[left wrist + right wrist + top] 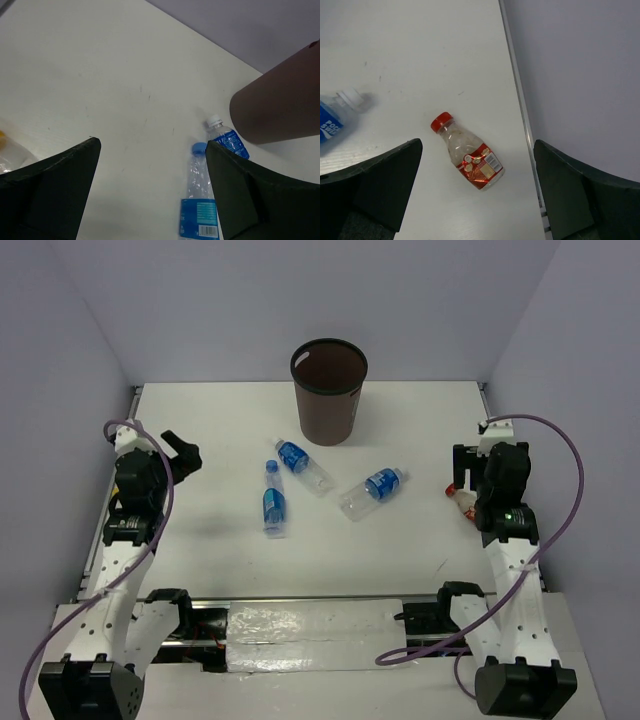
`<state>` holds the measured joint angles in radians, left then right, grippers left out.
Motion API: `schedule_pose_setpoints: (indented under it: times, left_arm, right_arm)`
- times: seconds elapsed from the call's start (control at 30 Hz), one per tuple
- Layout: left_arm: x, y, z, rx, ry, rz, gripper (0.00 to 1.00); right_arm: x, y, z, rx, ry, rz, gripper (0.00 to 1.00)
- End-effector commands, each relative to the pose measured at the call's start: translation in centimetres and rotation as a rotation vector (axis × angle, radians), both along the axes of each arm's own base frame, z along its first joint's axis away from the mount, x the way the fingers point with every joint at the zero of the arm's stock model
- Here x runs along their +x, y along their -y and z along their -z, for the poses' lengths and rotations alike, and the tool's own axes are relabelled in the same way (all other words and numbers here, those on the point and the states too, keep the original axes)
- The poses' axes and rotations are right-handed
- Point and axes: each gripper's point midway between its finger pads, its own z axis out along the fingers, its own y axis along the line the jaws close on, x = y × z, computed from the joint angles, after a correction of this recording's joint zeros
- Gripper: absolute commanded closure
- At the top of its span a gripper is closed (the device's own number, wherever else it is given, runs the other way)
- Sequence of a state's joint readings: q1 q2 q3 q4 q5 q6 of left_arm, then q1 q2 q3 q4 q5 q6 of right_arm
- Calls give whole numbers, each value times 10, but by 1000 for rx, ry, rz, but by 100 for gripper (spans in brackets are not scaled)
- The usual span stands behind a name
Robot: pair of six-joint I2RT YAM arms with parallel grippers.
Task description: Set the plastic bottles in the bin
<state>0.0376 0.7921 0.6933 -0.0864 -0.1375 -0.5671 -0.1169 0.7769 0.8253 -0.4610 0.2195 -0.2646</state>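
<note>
My right gripper moves down with a turn onto the red-capped bottle's clear shoulder (461,498) (462,142) next, because the bottle lies slanted between the open fingers.
Three clear plastic bottles with blue labels lie on the white table: one (273,498) left of centre, one (302,466) just behind it, one (373,492) to the right. The dark brown bin (328,390) stands upright behind them. My left gripper (186,453) is open and empty, above the table left of the bottles. Its wrist view shows the blue-capped bottle (199,200), the white-capped bottle (227,141) and the bin (280,105) beyond the open gripper (152,144). My right gripper (461,470) is open and empty at the right side.
A clear bottle with a red cap and red label (470,157) lies below the open right gripper (477,144), near the table's right edge (520,115); it also shows from above (461,497). A clear object with a yellow patch (6,152) shows at the left wrist view's edge.
</note>
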Motion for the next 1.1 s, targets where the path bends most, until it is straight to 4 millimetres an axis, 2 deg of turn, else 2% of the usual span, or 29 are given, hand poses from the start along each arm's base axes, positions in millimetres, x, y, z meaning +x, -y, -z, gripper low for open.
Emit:
schedule_pose_setpoints:
  times: [0.0,0.1,0.2,0.27,0.33,0.37,0.47,0.6,0.63,0.67,0.77,0.8,0.83,0.9,0.97,1.0,1.03,1.07]
  left_arm:
    - [6,13,-26,-68,56,48,1]
    - [6,17,-20,-74,40,74,1]
    - [5,24,-11,-73,4,119,1]
    - [3,37,-6,-83,-12,189,1]
    - [0,46,0,-87,-28,244,1]
    - [-1,47,2,-89,-33,254,1]
    - [-5,48,9,-80,-52,264,1]
    - [-10,47,16,-60,-105,267,0]
    - [-11,46,18,-58,-115,267,1]
    - [-12,46,20,-55,-122,263,0]
    - [-15,43,29,-59,-152,248,1]
    - [-16,43,32,-63,-158,245,1]
    - [-17,43,36,-67,-167,241,1]
    - [-18,40,43,-73,-182,220,1]
    - [-17,38,45,-86,-187,202,1]
    - [-16,39,47,-100,-192,199,1]
    - [-15,41,48,-107,-194,204,0]
    - [-12,42,49,-114,-198,207,1]
  right_arm:
    - [2,-9,-21,-3,57,-64,0]
    - [2,-17,-23,-53,28,-158,0]
    - [-8,-26,0,-145,-122,-307,0]
    - [-9,-29,15,-185,-218,-382,0]
    - [-10,-25,19,-169,-270,-356,1]
    - [-9,-18,26,-162,-316,-315,0]
    - [-9,-15,36,-147,-389,-314,0]
    - [-5,-24,53,-93,-445,-359,0]
    - [-2,-27,63,-69,-483,-385,0]
    - [2,-31,64,-52,-492,-410,0]
    - [8,-32,86,-13,-595,-450,0]
    - [12,-30,87,-13,-604,-457,0]
    - [16,-27,98,-14,-641,-468,0]
    - [26,-13,109,-28,-680,-435,0]
    - [35,3,111,-33,-697,-423,0]
    - [35,6,115,-21,-718,-427,1]
    - [37,8,128,3,-760,-453,2]
    - [41,15,127,8,-766,-452,4]
